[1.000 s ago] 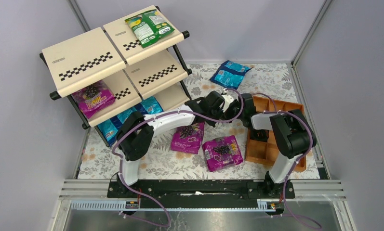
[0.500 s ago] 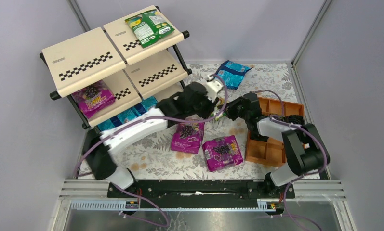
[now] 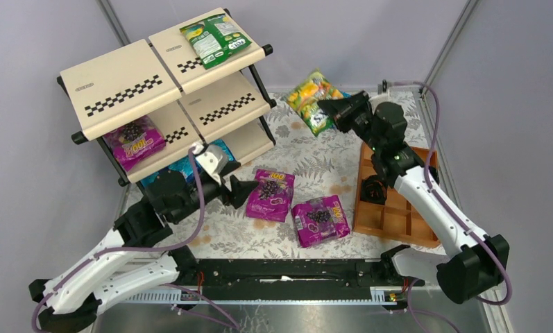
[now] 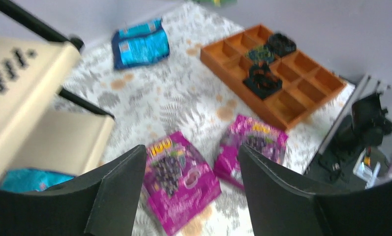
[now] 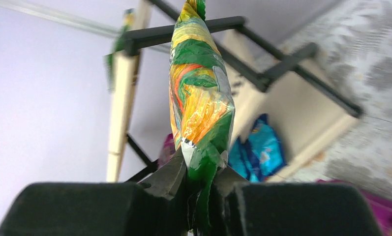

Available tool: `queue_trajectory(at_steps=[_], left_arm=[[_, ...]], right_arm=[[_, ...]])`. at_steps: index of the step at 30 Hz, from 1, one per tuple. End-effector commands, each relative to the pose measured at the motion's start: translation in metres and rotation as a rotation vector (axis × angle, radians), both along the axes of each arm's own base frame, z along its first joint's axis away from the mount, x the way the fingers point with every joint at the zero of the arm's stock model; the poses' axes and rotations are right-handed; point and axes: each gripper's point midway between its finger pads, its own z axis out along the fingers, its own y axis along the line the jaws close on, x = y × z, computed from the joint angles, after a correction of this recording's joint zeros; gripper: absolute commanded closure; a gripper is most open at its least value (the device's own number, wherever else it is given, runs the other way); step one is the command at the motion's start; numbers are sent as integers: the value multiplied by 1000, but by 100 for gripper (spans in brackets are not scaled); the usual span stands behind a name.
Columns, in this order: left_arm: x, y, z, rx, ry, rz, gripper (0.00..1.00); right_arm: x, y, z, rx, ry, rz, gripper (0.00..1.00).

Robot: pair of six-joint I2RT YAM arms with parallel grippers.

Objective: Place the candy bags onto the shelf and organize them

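Observation:
I should next lift the bag in my right gripper to the left in the top view, over the top shelf's empty space (image 3: 150,66) (image 5: 112,114) beside the green bag.
My right gripper (image 3: 334,111) is shut on the bottom seam of a green-yellow candy bag (image 3: 311,99), held up over the back of the table; in the right wrist view this bag (image 5: 198,88) rises from the gripper (image 5: 201,183). My left gripper (image 3: 244,189) is open and holds nothing, just left of a magenta bag (image 3: 270,195). That bag (image 4: 179,179) lies between its fingers in the left wrist view, with a second magenta bag (image 4: 253,147) to its right. The shelf (image 3: 121,83) carries a green bag (image 3: 214,40) on top, a magenta bag (image 3: 134,142) in the middle, and blue bags (image 3: 190,164) at the bottom.
An orange-brown compartment tray (image 3: 388,220) with black coiled items (image 4: 262,81) sits at the right. A loose blue bag (image 4: 139,43) lies on the floral cloth near the back wall. Grey walls close in the sides and back.
The two grippers have parted from mid-table. The right one closed on the green-yellow bag and lifted it toward the back. The left arm pulled back toward the near left and opened its jaws.

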Motion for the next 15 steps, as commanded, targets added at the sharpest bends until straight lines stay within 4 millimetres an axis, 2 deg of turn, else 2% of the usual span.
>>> queue_trajectory(at_steps=[1, 5, 7, 10, 15], left_arm=[[-16, 5, -36, 27, 40, -52, 24], [-24, 11, -45, 26, 21, -74, 3], [-26, 13, -49, 29, 17, -76, 1], [-31, 15, -48, 7, 1, -92, 1], [-33, 24, -40, -46, -34, -66, 1]], right_arm=[[-16, 36, 108, 80, -231, 58, 90], [-29, 82, 168, 114, -344, 142, 90], [-32, 105, 186, 125, -378, 167, 90], [-29, 141, 201, 184, -393, 196, 90], [-25, 209, 214, 286, -388, 248, 89]])
